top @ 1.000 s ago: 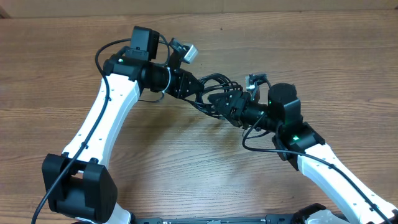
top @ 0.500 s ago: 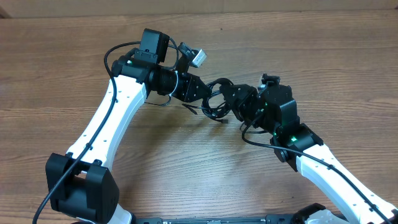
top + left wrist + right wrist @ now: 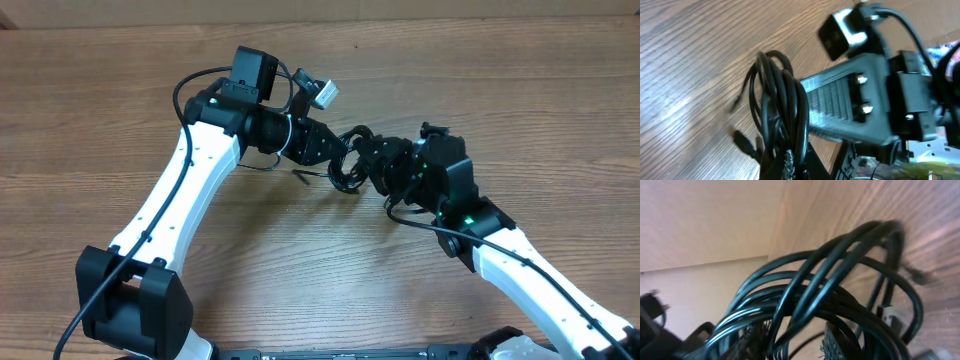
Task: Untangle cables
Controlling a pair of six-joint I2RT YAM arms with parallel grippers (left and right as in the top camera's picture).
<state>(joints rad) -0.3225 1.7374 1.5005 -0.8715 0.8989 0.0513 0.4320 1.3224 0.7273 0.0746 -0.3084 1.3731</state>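
I will next lower my left gripper toward the bare tabletop just below it and open its fingers to release the bundle's held cables.
The cables [image 3: 349, 166] are one knotted black bundle held well above the table between my two grippers. My left gripper [image 3: 328, 152] comes in from the left and is shut on a few strands. In the left wrist view the loops [image 3: 780, 98] rise from its fingertips [image 3: 790, 167], and a small plug [image 3: 743, 143] dangles beside them. My right gripper [image 3: 378, 162] meets the bundle from the right. In the right wrist view the loops [image 3: 825, 287] drape over both fingers [image 3: 832, 341]. The jaws stand part open, bare wood shows in the gap, and strands run between them.
The wooden table [image 3: 300, 260] lies under everything. A loose cable end [image 3: 303, 176] trails onto it below the left gripper. The right arm's grey wrist body [image 3: 855, 102] fills the left wrist view, close behind the bundle. A cardboard-coloured wall [image 3: 700, 225] stands past the table edge.
The left gripper has carried the bundle a little to the right. The right gripper has swung round towards the bundle, and its jaws have narrowed around the strands.
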